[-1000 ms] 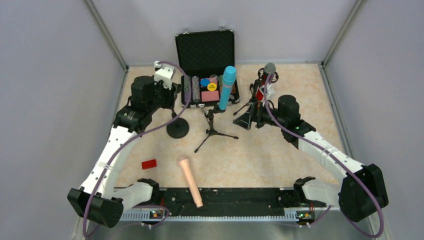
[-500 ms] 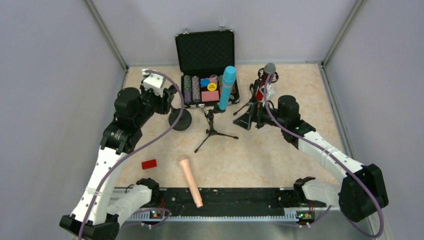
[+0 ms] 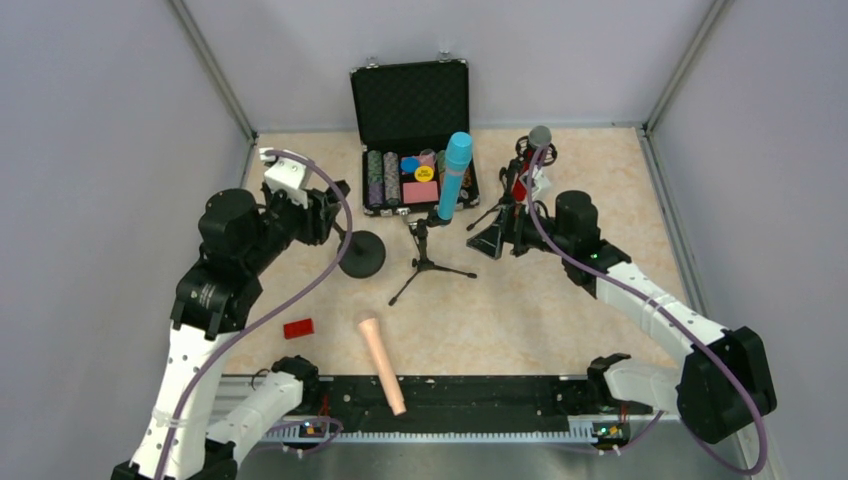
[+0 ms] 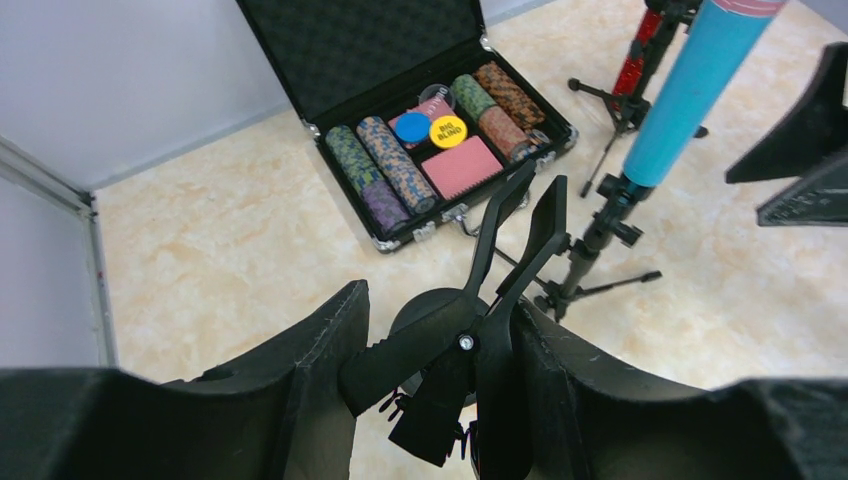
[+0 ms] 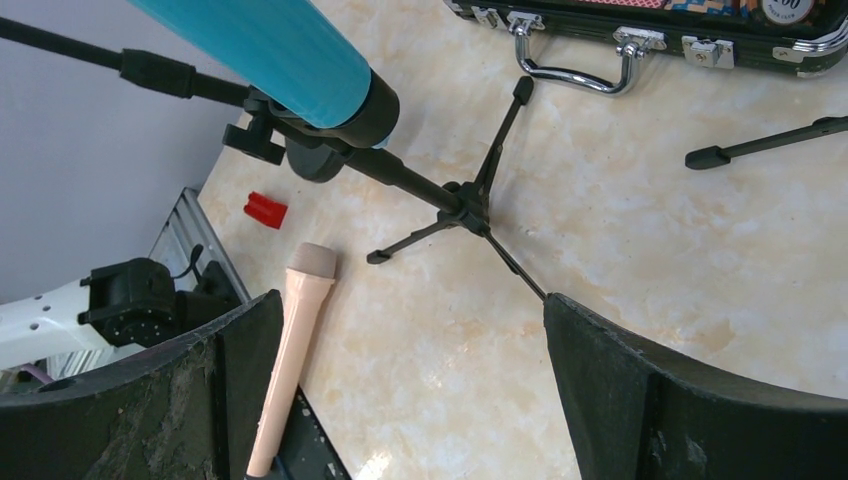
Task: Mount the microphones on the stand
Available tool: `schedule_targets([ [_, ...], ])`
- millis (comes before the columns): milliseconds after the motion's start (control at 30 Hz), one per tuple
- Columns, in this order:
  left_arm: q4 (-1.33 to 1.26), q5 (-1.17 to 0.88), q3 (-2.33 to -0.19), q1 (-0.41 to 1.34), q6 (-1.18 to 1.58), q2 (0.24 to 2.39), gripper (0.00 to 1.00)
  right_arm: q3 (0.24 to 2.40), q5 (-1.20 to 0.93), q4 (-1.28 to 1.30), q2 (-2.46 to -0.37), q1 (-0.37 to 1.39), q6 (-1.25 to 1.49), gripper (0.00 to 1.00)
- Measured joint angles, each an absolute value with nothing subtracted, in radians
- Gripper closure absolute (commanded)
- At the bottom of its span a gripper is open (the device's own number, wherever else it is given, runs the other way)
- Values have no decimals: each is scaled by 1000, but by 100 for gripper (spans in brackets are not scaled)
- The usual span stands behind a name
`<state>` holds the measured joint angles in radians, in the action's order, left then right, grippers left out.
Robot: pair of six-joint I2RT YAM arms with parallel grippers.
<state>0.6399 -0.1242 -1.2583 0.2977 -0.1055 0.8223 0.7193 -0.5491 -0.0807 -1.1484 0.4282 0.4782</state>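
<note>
My left gripper holds the stand, and bare tabletop [image 3: 445, 303] beside the blue microphone's tripod is below. I should carry the stand across to the right in the top view next and lower it.
The light blue microphone [image 3: 452, 175] sits clipped in a black tripod stand [image 3: 425, 262]; it also shows in the left wrist view [image 4: 690, 90] and the right wrist view [image 5: 270, 50]. The red microphone [image 3: 540, 137] with its silver head stands in a second tripod at the back right. The peach microphone [image 3: 381, 360] lies flat near the front edge and shows in the right wrist view [image 5: 290, 350]. My left gripper [image 3: 322, 215] is shut on the black clip [image 4: 500, 290] of a round-base stand [image 3: 360, 253]. My right gripper [image 3: 495, 240] is open and empty beside the blue microphone's tripod.
An open black case [image 3: 415, 130] of poker chips stands at the back centre. A small flat red block [image 3: 297, 328] lies at the front left. A black rail [image 3: 480, 395] runs along the near edge. Grey walls close in the floor.
My left arm has swung left and toward the front, keeping hold of the clip; the round-base stand shifted slightly with it. The right arm and the microphones have not moved.
</note>
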Motion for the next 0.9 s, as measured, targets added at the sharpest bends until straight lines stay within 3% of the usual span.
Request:
schedule_targets([
  [367,725,-344,-1259,298,-12,799,100,719,-517,-80,-1168,428,464,1],
  [633,532,-562,-1106,308,154,801,100,713,-489,-80,-1168,428,465,1],
  [900,454,-595,-1062,366,211,827,100,700,-457,-64,-1167,428,467,1],
])
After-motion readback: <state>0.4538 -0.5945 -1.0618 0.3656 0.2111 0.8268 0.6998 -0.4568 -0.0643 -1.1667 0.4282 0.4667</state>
